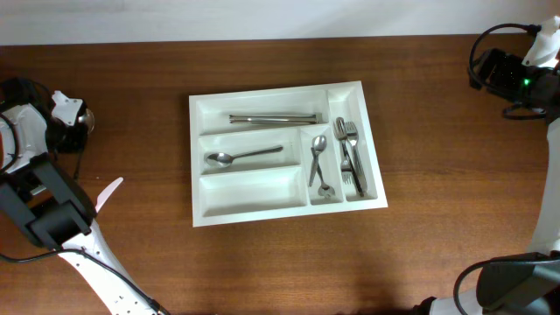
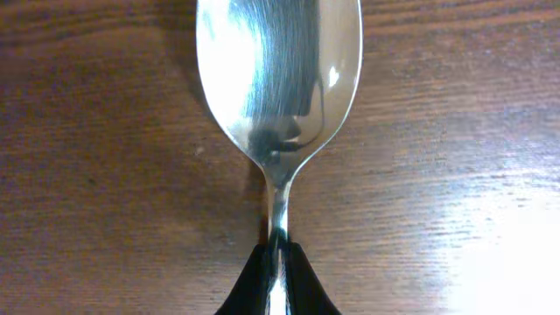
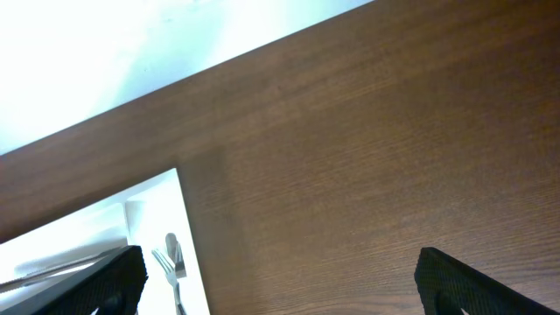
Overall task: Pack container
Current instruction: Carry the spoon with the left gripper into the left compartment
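The large spoon goes up in my left gripper next, then over the container (image 1: 262,214) and down beside the spoon already in the middle long slot.
The container (image 1: 262,214), a white tray with five compartments, lies mid-table. It holds knives (image 1: 273,117) in the top long slot, a spoon (image 1: 241,157) in the middle one, small spoons (image 1: 318,162) and forks (image 1: 350,153) in the upright slots. The bottom long slot is bare. My left gripper (image 2: 278,255) is shut on the neck of a large steel spoon (image 2: 278,79), bowl pointing away, just over the wood at the table's far left (image 1: 72,114). My right gripper (image 3: 280,293) hangs open over bare wood to the right of the container (image 3: 162,206), holding nothing.
The left arm's links (image 1: 52,214) cover the front left corner. The right arm (image 1: 516,74) stands at the back right, with more of it at the front right (image 1: 516,284). Brown wood surrounds the tray on all sides.
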Motion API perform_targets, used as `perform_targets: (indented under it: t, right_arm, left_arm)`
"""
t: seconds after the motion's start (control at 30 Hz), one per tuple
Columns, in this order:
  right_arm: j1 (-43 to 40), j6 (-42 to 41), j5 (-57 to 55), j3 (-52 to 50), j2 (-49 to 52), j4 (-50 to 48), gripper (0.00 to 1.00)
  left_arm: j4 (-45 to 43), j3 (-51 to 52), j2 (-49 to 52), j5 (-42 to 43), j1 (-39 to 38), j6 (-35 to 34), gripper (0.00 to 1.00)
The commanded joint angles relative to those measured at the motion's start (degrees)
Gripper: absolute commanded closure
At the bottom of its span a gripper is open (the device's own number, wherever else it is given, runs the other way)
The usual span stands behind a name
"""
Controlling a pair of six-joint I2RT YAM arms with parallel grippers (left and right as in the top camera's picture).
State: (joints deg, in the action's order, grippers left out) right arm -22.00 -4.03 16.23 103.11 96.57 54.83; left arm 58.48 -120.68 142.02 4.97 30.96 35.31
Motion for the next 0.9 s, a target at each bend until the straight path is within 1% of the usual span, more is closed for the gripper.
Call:
perform_targets:
  t: [0.0,0.1,0.27,0.4,0.47,0.57,0.67,0.77,0.87]
  right_arm:
    - [-0.2,0.2,0.7,0.6,-0.6,-0.2,0.01]
    - [-0.2,0.2,0.7,0.6,-0.6,-0.2,0.01]
    - [-0.2,0.2,0.7,0.6,-0.6,-0.2,0.01]
    - [-0.2,0.2,0.7,0.6,-0.6,-0.2,0.01]
    - [-0.2,0.2,0.7,0.6,-0.6,-0.2,0.01]
    - [-0.2,0.2,0.7,0.6,-0.6,-0.2,0.02]
    - [-0.2,0.2,0.7,0.6,-0.6,-0.2,0.01]
    - [-0.2,0.2,0.7,0.6,-0.6,-0.2,0.02]
    - [-0.2,0.2,0.7,0.6,-0.6,-0.2,0.01]
  left_arm:
    - [2.0,-1.0,0.7,1.3,0.6,0.3,0.98]
    - [4.3,-2.8,-1.2,3.2,0.4,0.3,0.98]
    - [7.9,-5.6,-7.3,3.2,-0.9,1.6,0.98]
    - [11.0,-6.0,-13.6,3.3,-3.4,2.3,0.98]
    - [14.6,-6.0,-16.6,3.5,-5.5,3.7,0.98]
    - [19.7,-6.0,-20.7,4.5,-10.6,4.0,0.99]
    - [23.1,-6.0,-23.6,6.9,-17.2,6.8,0.98]
    - [25.1,-6.0,-24.6,6.8,-24.9,11.6,0.98]
    - [26.4,-5.7,-24.5,6.6,-33.1,18.4,0.98]
